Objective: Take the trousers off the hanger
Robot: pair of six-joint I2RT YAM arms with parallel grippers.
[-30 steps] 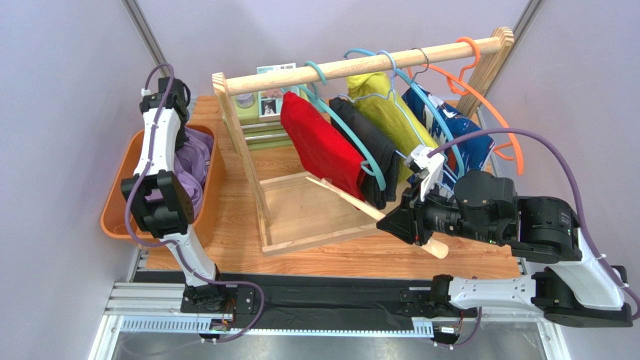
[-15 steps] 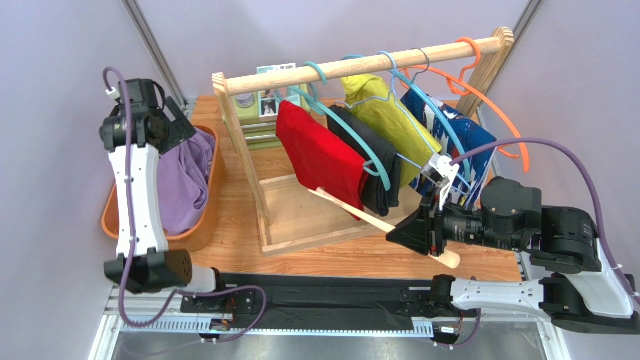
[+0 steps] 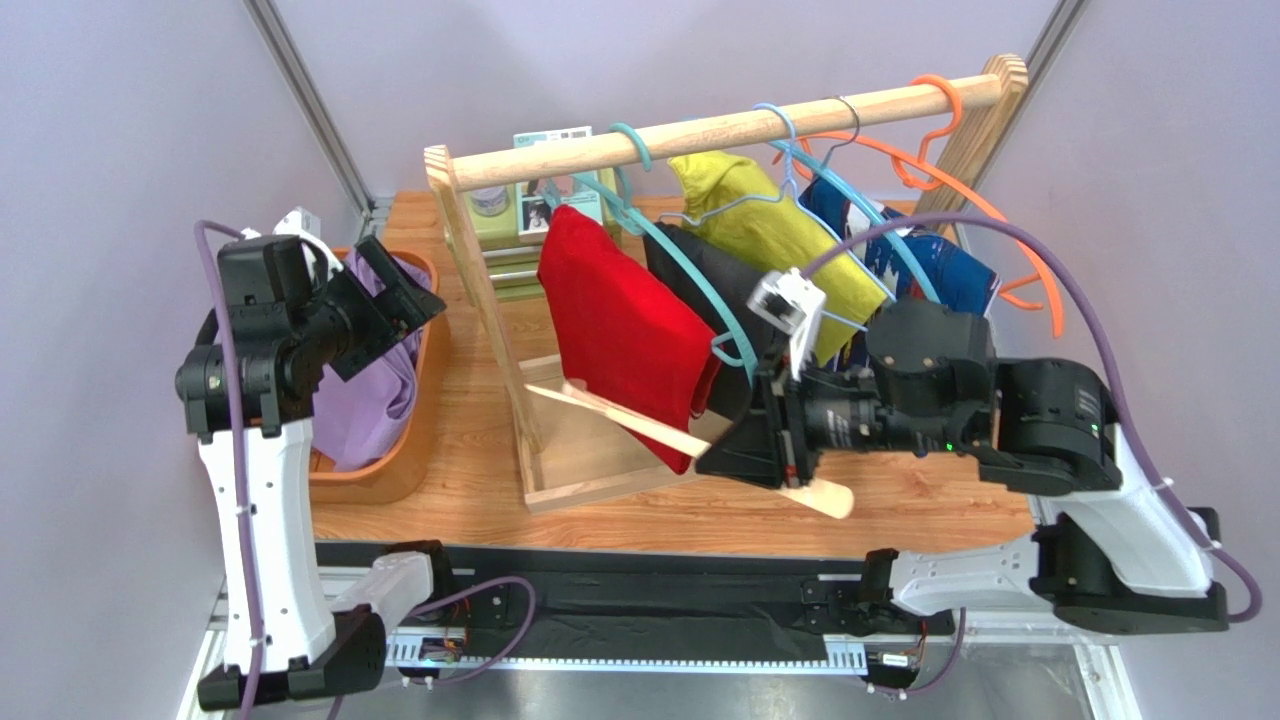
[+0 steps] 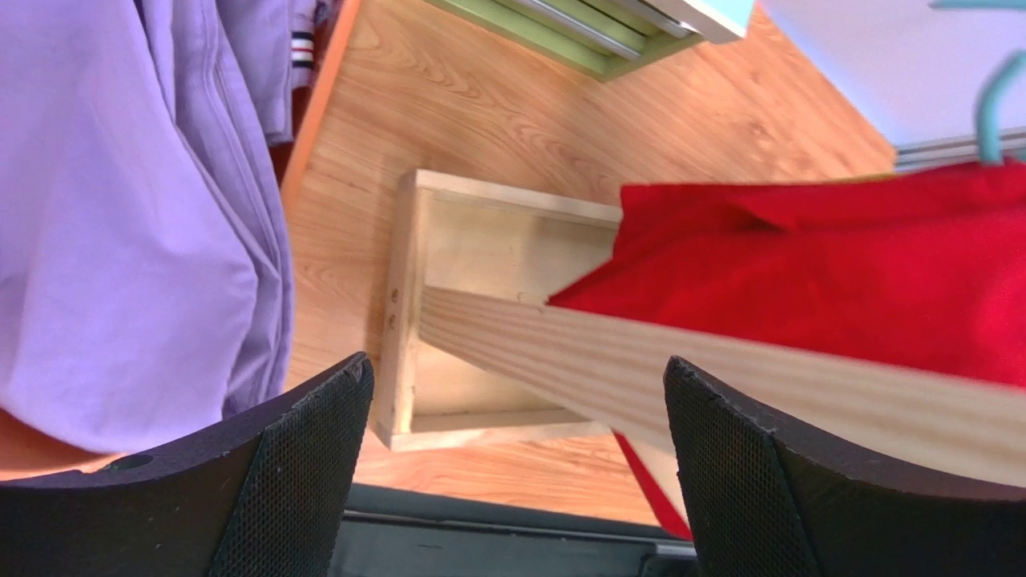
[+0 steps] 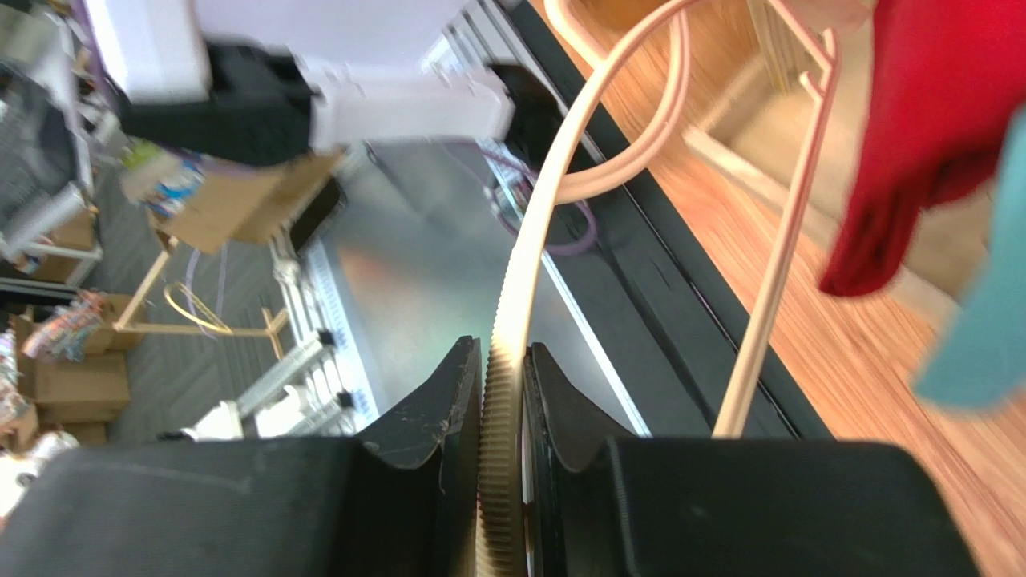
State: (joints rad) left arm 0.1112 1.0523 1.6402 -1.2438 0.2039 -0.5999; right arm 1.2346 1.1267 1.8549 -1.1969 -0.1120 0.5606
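My right gripper should next lift outward, turn the bare hanger's hook over the bar's empty end [image 3: 522, 167], which is above and outward of the gripper, and let go.
The lavender trousers [image 3: 358, 402] lie bunched in the orange basket [image 3: 379, 477] at the table's left; the left wrist view shows the trousers [image 4: 121, 241] with a striped waistband edge at the top. My left gripper [image 3: 409, 293] hovers open above the basket's inner rim, nothing between its fingers [image 4: 301, 481]. The cream hanger [image 3: 631, 425] is bare and slants across the front of the rack. My right gripper [image 3: 759, 458] is shut on one ribbed arm of the hanger [image 5: 536, 228], whose thin crossbar [image 5: 783, 253] runs alongside.
A wooden rack [image 3: 721, 132] stands mid-table with red [image 3: 616, 338], black [image 3: 736, 293], yellow-green [image 3: 744, 195] and blue garments on teal and wire hangers. An orange hanger [image 3: 999, 225] hangs at its right end. The rack's base frame [image 4: 482, 216] sits beside the basket.
My left gripper opened, rose out of the basket and pulled back toward the near side, leaving the trousers in it. The right arm carried the hanger leftward.
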